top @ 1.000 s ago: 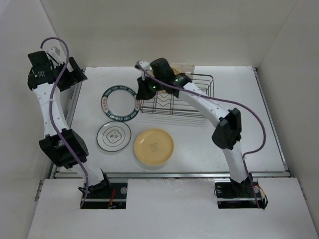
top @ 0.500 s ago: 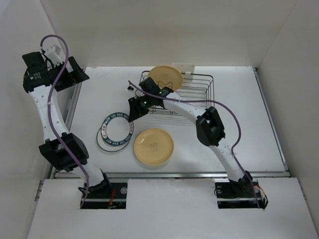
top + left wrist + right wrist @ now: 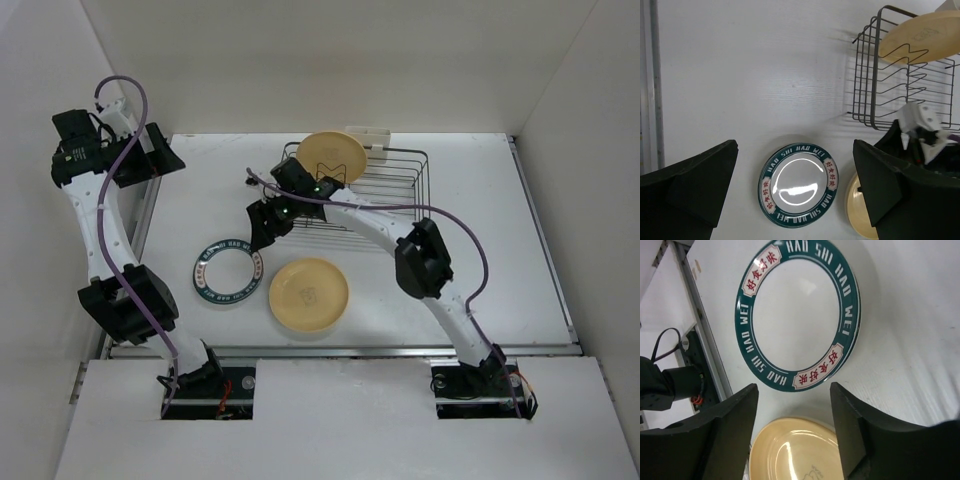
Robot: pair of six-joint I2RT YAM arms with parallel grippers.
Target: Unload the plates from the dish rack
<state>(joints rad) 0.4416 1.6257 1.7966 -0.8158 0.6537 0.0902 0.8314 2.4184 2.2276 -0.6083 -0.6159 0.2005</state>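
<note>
Next, my right gripper rises, swings outward over the cream plate, then lowers onto the plate's rim (image 3: 359, 148) by the white utensil holder, since it alone still stands in the rack.
The dish rack (image 3: 395, 190) stands at the back centre, and a cream plate (image 3: 332, 156) leans upright in its left end; both also show in the left wrist view as rack (image 3: 890, 85) and cream plate (image 3: 920, 37). A green-rimmed plate (image 3: 227, 276) lies flat at front left, next to a yellow-orange plate (image 3: 309, 294). My right gripper (image 3: 262, 222) hovers open over the gap between these two, the green-rimmed plate (image 3: 797, 315) and the yellow-orange plate (image 3: 800, 452), with nothing between its fingers (image 3: 730, 430). My left gripper (image 3: 158, 160) hangs open, high at the back left, looking down on the green-rimmed plate (image 3: 798, 183).
A metal rail (image 3: 150, 215) runs along the table's left edge and another (image 3: 340, 350) along the front. White walls close in the back and both sides. A small white block (image 3: 368, 135) sits on the rack's far side.
My right gripper carried the green-rimmed plate from beside the rack forward and left onto the black-rimmed plate, then opened and let it go. The left arm shifted slightly.
</note>
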